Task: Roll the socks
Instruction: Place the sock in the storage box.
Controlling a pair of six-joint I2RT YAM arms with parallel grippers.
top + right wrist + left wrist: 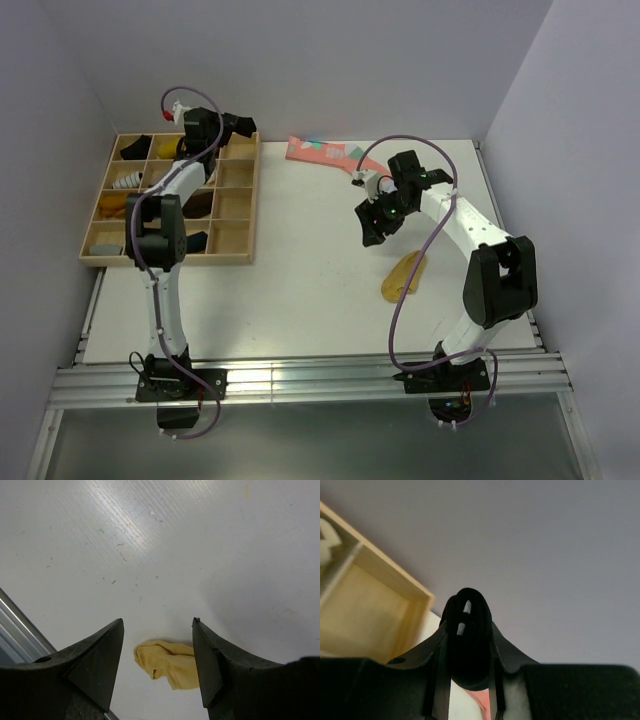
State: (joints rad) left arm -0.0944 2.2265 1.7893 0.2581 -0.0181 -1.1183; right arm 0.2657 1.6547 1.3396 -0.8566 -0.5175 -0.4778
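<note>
The tray's far corner section (367,612) toward the pink sock is bare, so the robot's left gripper will go down into it and let go of the black sock (468,652).
My left gripper (233,126) is raised over the far right corner of the wooden tray (251,200). It is shut on the black sock (468,652), a rolled bundle with white stripes showing between the fingers (433,655). The mustard-tan ankle sock (405,275) lies loose and crumpled on the white table to the right of centre. My right gripper (371,226) hovers open and empty above the table, just up and to the left of that sock. In the right wrist view the sock (170,668) lies below and between the open fingers (97,665).
The tray's compartments hold several rolled socks (128,180); its far right column (232,205) looks bare. A long pink sock (325,153) with teal and white patches lies at the table's far edge, and shows in the left wrist view (482,698). Walls close the back and sides.
</note>
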